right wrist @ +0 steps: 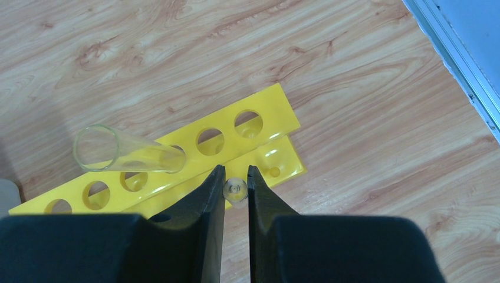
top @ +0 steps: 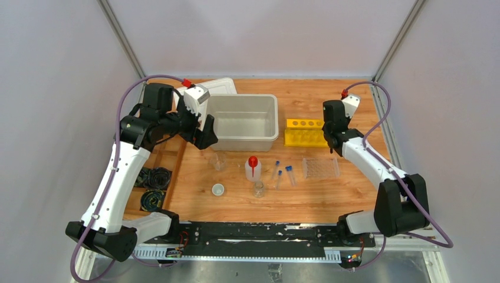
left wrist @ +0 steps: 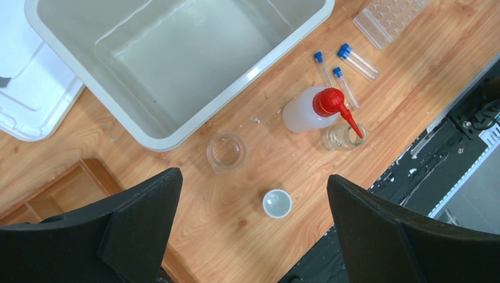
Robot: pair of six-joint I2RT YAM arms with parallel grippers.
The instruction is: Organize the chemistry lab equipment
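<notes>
The tube already hangs end-on over the rack's lower ledge below my right gripper, so next I will lower it beside the rack's end peg and release it.
My right gripper is shut on a clear test tube, seen end-on between the fingers, just above the near edge of the yellow rack. Another clear tube leans in a rack hole. My left gripper hangs open and empty above the tiny white cup. Beyond it stand a glass beaker, the white squeeze bottle with red nozzle, a small glass flask and three blue-capped tubes lying flat. From above, the right gripper sits over the rack.
A grey bin stands at the back centre with a white lid behind it. A clear well plate lies to the right of the tubes. Black cable coils sit in a wooden tray at the left.
</notes>
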